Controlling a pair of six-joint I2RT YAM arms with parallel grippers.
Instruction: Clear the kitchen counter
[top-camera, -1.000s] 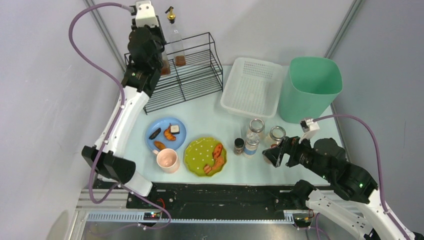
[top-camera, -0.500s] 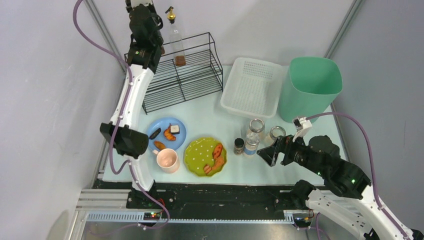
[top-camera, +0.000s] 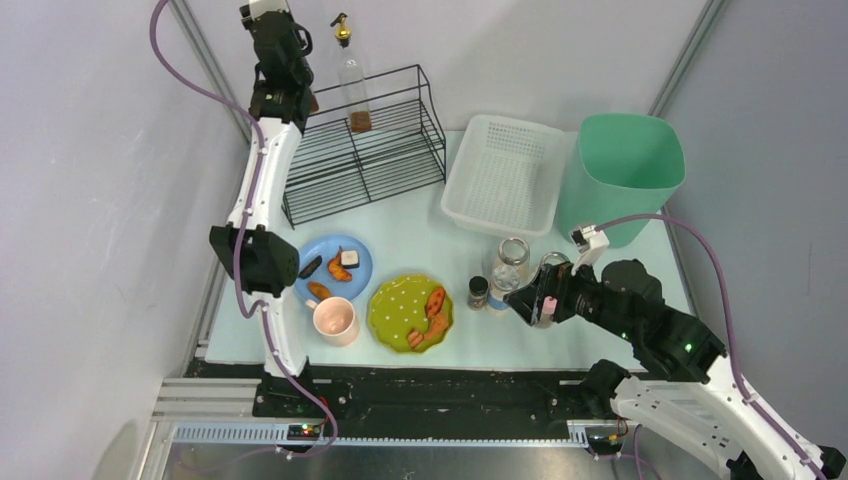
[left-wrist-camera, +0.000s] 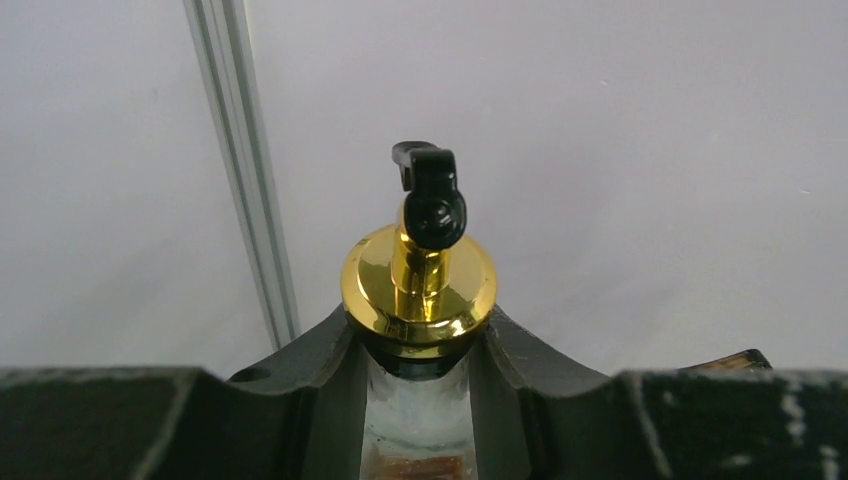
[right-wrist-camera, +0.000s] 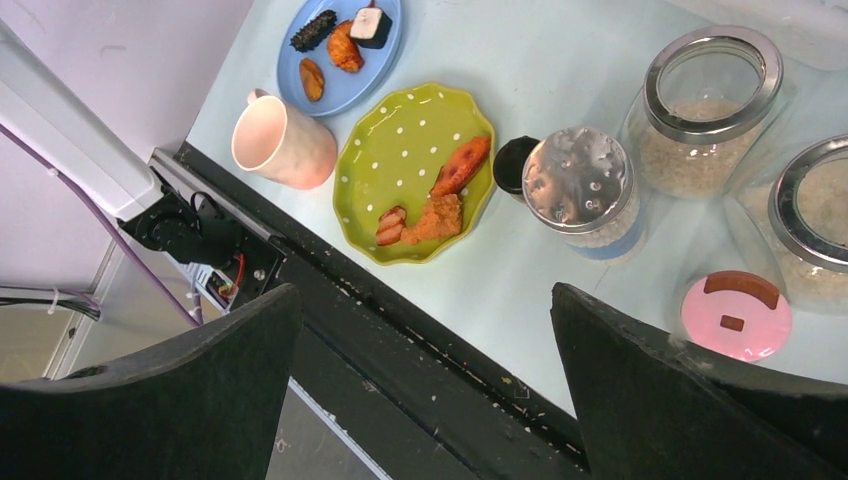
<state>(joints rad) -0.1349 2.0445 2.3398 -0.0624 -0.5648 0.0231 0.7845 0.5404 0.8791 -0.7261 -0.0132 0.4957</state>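
Note:
This bottle will go down slightly next, toward the second gold-capped bottle, and my left gripper will set it onto the black wire rack, since its match already stands there.
The kitchen counter is a pale mint-green top with a black front rail. It holds a blue plate of food, a pink mug, a green dotted plate of food and a cluster of jars. My left gripper is high at the far-left corner beside the black wire rack. In the left wrist view it is shut on the neck of a glass bottle with a gold cap. My right gripper is open and empty above the jars, near a pink-lidded jar.
A second gold-capped bottle stands in the rack. A white perforated basket and a green bin stand at the back right. A metal-lidded shaker and a small black-capped jar sit by the green plate.
My left arm has moved toward the far-left corner with the bottle. My right gripper has moved left, over the jars.

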